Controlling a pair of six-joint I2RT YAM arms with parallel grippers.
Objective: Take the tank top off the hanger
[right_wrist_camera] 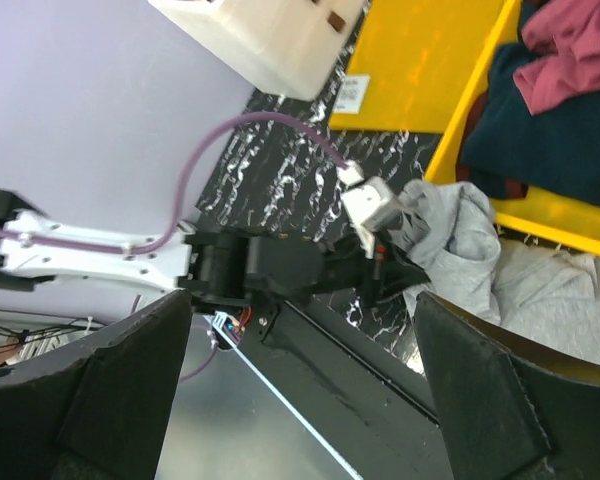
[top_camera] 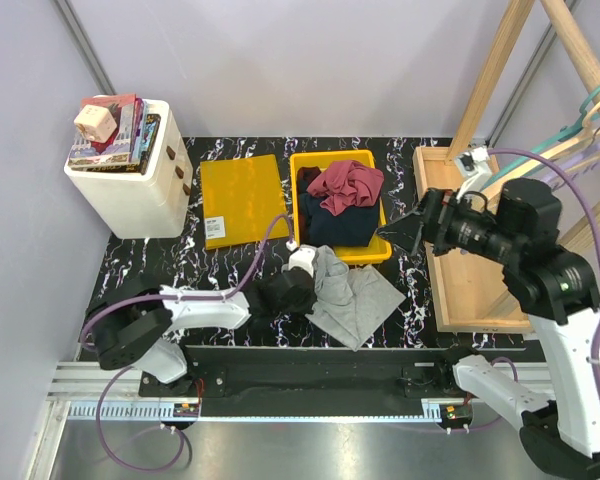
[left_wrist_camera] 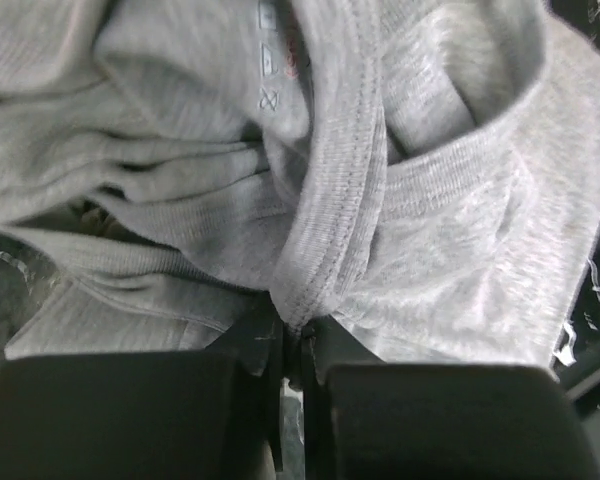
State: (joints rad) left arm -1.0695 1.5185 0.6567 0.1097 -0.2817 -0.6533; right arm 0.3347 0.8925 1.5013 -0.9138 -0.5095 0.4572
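Observation:
Next, my left gripper carries the grey top up and outward, then down into the yellow bin to release it, as clothes already lie inside the bin.
The grey tank top (top_camera: pixel 358 297) lies crumpled on the black marbled table in front of the yellow bin, off any hanger. My left gripper (top_camera: pixel 305 283) is shut on its ribbed edge; in the left wrist view the fingers (left_wrist_camera: pixel 242 345) pinch the neckline (left_wrist_camera: pixel 330 230). It also shows in the right wrist view (right_wrist_camera: pixel 460 235). My right gripper (top_camera: pixel 400 232) is raised above the table to the right of the bin, open wide and empty (right_wrist_camera: pixel 300 400). A teal hanger (top_camera: pixel 592 100) hangs on the wooden rack at the far right.
A yellow bin (top_camera: pixel 302 165) holds maroon and navy clothes. A yellow flat lid (top_camera: pixel 242 198) lies to its left. A white drawer unit (top_camera: pixel 130 185) with books stands at the back left. The wooden rack's base tray (top_camera: pixel 460 280) is on the right.

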